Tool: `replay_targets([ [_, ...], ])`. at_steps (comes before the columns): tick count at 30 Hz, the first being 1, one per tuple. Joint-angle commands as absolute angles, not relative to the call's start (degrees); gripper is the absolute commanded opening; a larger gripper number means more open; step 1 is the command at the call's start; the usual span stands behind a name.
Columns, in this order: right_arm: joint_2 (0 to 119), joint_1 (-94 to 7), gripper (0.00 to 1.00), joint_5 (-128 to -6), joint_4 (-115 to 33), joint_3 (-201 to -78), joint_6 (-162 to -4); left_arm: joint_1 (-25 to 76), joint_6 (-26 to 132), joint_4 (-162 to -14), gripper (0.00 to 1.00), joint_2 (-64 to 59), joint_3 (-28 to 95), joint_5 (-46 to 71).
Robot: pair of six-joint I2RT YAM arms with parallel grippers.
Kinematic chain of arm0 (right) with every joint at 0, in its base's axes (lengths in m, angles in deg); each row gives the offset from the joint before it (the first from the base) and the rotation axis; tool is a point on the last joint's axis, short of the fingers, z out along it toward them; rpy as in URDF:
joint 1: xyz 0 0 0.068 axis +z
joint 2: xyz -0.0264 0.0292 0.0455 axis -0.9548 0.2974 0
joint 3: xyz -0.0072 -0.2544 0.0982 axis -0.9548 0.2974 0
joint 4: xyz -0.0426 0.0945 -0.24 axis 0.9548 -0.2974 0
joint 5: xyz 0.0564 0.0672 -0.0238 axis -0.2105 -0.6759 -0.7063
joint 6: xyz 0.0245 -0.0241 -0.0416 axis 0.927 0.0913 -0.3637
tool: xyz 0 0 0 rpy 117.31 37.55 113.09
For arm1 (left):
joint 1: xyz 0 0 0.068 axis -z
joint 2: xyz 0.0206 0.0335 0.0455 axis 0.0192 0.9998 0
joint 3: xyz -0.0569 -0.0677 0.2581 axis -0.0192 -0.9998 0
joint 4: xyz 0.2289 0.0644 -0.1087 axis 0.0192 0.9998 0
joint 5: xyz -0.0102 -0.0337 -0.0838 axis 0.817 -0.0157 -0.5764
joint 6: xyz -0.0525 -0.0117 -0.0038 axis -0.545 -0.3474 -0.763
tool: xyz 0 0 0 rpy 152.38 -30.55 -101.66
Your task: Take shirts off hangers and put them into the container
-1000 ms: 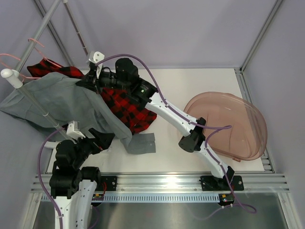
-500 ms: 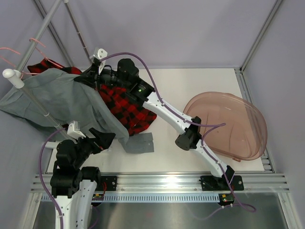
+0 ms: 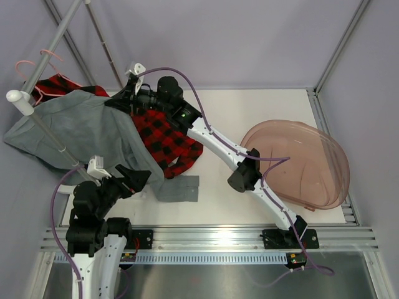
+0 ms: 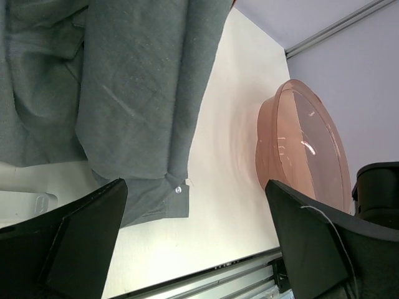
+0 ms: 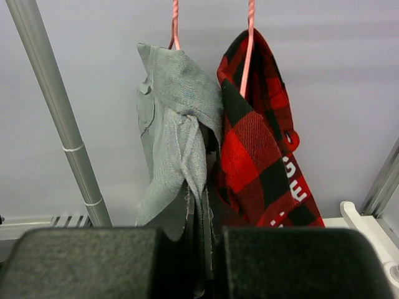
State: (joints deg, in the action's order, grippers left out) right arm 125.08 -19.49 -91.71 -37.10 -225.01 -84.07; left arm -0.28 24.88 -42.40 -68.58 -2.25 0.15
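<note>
My right gripper needs to pull the grey shirt's fold back and over the bare tabletop beside the container next and let go of it there, because the grey shirt still hangs at the bar.
In the right wrist view the grey shirt and the red-and-black plaid shirt hang side by side on two pink wire hangers. My right gripper is shut on a lower fold of the grey shirt. From above, that gripper is at the back left, where the grey shirt meets the plaid shirt. The open left gripper hovers by the grey cuff with nothing between its fingers. The pinkish container sits at the right.
Grey rail poles slant across the left side, one close to the grey shirt. Pink hanger hooks sit on the upper rail. A metal rail runs along the table's near edge. The right arm's elbow is beside the container.
My right gripper has moved slightly right and back with the grey shirt in it. The shirt's cuff has slid left on the table. The left arm has not moved.
</note>
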Motion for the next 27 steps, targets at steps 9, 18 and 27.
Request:
replay_targets([
  [9, 96.6, -17.1, 0.00, -78.6, -28.2, -178.8, -87.0, -0.1, 30.7, -47.5, 0.99, -64.7, 3.2, -2.0],
  [18, 72.9, -16.6, 0.00, -73.7, -28.4, -149.9, -86.0, 0.0, 34.6, -54.9, 0.99, -59.2, 10.6, -14.0],
  [27, 57.0, -15.7, 0.00, -68.3, -36.3, -141.8, -87.5, 0.0, 36.2, -56.9, 0.98, -53.3, 19.6, -12.0],
])
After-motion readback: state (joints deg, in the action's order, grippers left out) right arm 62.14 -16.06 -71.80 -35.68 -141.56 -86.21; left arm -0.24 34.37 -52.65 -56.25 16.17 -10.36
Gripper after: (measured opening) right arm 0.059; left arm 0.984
